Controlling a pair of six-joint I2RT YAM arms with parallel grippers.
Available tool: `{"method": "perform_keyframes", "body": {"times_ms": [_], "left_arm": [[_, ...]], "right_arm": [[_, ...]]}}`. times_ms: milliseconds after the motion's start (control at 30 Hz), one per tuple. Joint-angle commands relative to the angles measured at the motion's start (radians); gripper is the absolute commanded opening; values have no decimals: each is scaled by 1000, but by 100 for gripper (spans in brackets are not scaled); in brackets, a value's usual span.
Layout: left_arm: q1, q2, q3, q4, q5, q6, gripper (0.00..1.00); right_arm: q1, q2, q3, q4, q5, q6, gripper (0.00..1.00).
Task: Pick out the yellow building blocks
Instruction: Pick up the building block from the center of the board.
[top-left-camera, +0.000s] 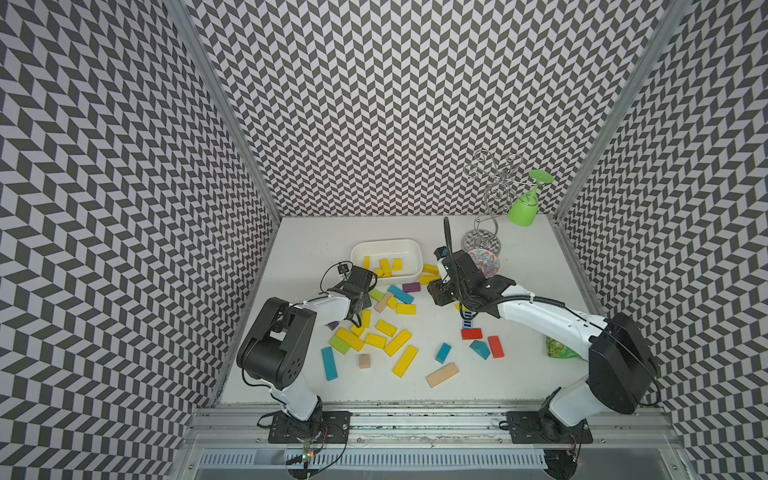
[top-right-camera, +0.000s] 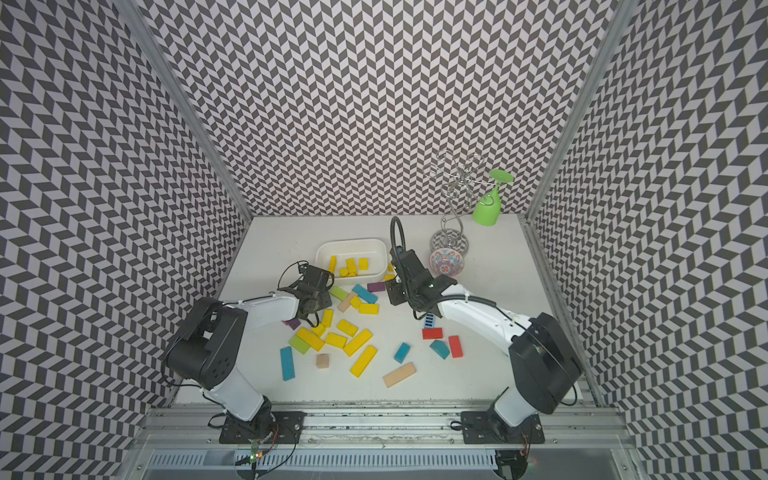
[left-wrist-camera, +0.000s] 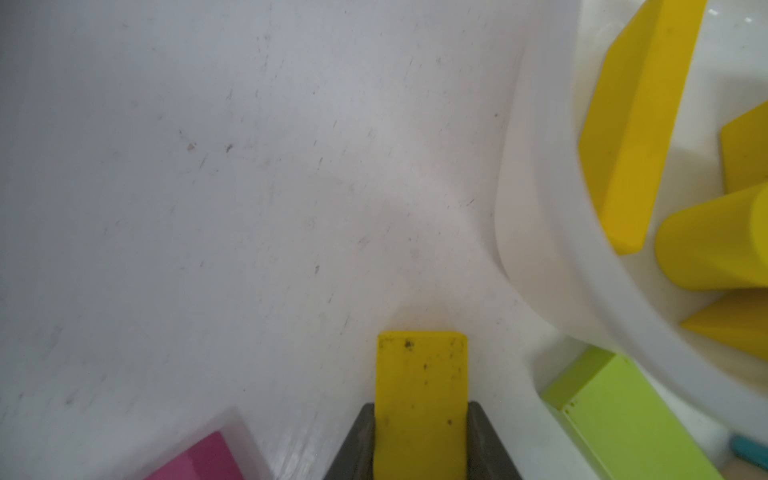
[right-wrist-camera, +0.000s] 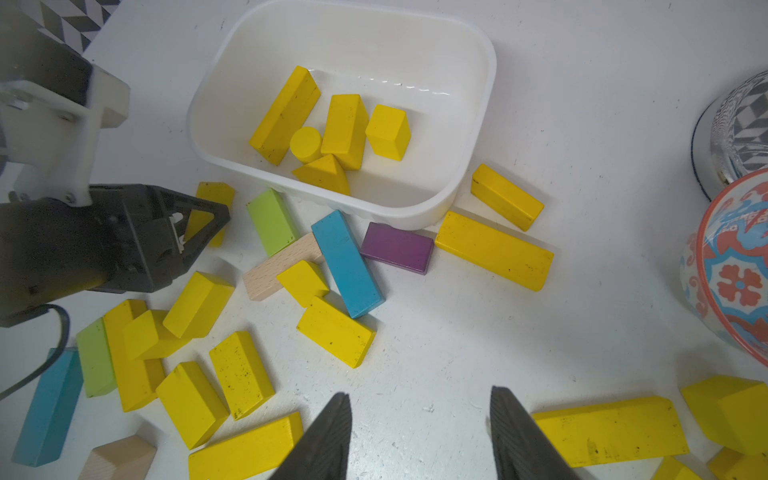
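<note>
The bin's side is in the way, so I will move my left gripper up and outward over it, then down to let go in the gap beside the long yellow block.
In the left wrist view my left gripper is shut on a yellow building block; the jaws press both of its long sides. It hangs over the table beside the white bin, near that bin's front left corner. The right wrist view shows the same grip. Several yellow blocks lie inside the bin. Many more yellow blocks lie loose on the table in both top views. My right gripper is open over bare table with nothing between its fingers, right of the bin.
Lime-green, blue, purple, red and unpainted wooden blocks are mixed among the yellow ones. A patterned bowl, a wire rack holding a green goblet, and a green packet stand at the right.
</note>
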Motion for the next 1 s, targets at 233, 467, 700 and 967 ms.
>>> {"method": "perform_keyframes", "body": {"times_ms": [233, 467, 700, 967], "left_arm": [[0, -297, -73, -144, -49, -5, 15], [-22, -421, 9, -176, -25, 57, 13], [-35, -316, 173, -131, 37, 139, 12], [-36, -94, 291, -31, 122, 212, 11]], "right_arm": [[6, -33, -27, 56, -20, 34, 55], [4, -27, -40, 61, -35, 44, 55], [2, -25, -40, 65, -32, 60, 55], [2, -35, -45, 58, -13, 74, 55]]}}
